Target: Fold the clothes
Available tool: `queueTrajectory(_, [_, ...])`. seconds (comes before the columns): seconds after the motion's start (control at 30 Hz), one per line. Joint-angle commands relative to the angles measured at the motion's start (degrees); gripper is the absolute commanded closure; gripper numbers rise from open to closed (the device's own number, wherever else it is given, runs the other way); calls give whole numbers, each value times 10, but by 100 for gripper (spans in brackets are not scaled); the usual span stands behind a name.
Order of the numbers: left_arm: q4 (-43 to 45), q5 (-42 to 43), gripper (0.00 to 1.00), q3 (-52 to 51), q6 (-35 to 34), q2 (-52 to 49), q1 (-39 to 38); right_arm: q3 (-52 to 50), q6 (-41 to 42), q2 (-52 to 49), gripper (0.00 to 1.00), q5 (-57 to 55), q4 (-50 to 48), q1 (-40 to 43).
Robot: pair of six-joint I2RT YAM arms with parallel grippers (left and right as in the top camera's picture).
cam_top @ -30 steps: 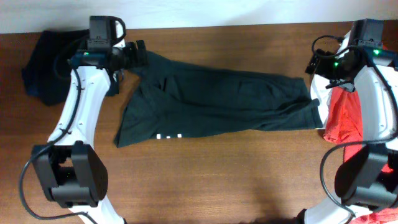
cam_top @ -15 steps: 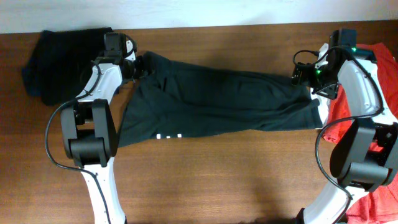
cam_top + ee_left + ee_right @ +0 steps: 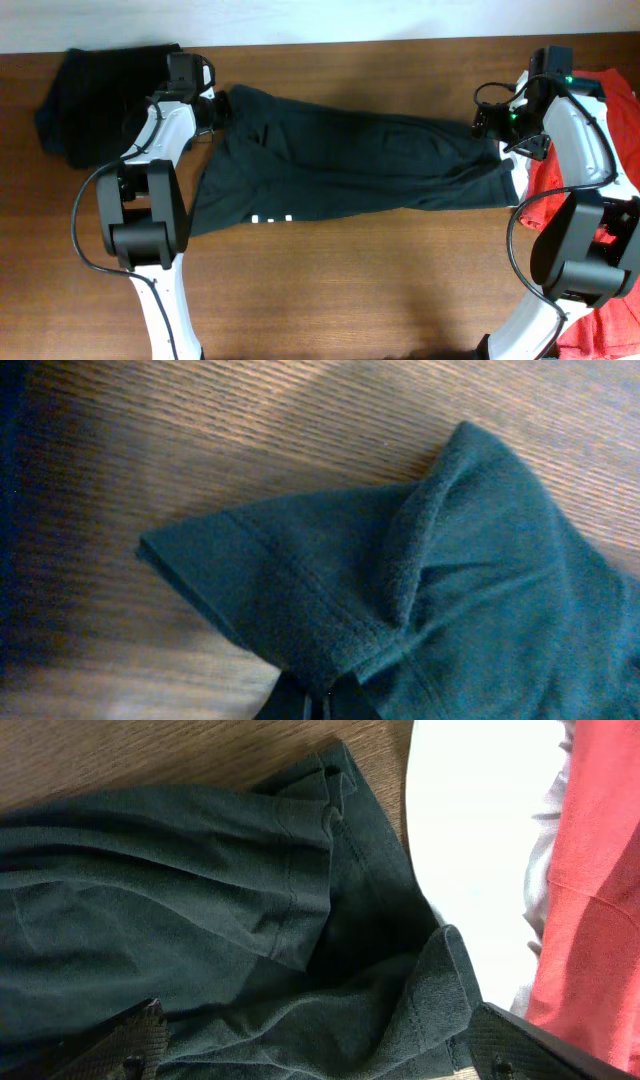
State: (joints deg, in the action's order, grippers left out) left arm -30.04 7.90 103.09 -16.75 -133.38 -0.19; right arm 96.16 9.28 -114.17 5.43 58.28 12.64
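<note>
My left gripper next folds the spread T-shirt's pinched corner onto the T-shirt's near edge by the white lettering [image 3: 270,219] and releases, since that edge lies back.
The black T-shirt [image 3: 350,165] lies spread lengthwise across the wooden table, white lettering [image 3: 270,219] at its near left edge. My left gripper [image 3: 222,108] is down at its top-left corner. In the left wrist view it [image 3: 318,705] is shut, with a raised fold of the black T-shirt [image 3: 470,560] pinched at its tips. My right gripper [image 3: 490,125] hangs over the bottom hem at the right. In the right wrist view it [image 3: 325,1045] is open, its fingers [image 3: 130,1040] straddling the bunched hem of the black T-shirt [image 3: 200,900].
A black garment [image 3: 85,100] lies heaped at the table's back left corner. The red T-shirt [image 3: 555,185] lies at the right edge, close beside the right arm, and also shows as red cloth [image 3: 600,870] in the right wrist view. Bare wood runs along the front.
Both arms have swung down to the black T-shirt's two ends. The left gripper has shut on the top-left corner of the cloth. The right gripper stays open.
</note>
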Motion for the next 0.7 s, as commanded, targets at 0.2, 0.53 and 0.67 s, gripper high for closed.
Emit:
queueTrajectory(0.2, [-20, -35, 99, 9, 1, 33, 4, 4, -107, -101, 8, -17, -33, -82])
queueTrajectory(0.53, [-37, -67, 95, 9, 1, 33, 4, 4, -118, -129, 38, -49, -78, -111])
queueTrajectory(0.67, [-39, -67, 95, 9, 1, 33, 4, 4, -114, -130, 68, -81, -83, -111])
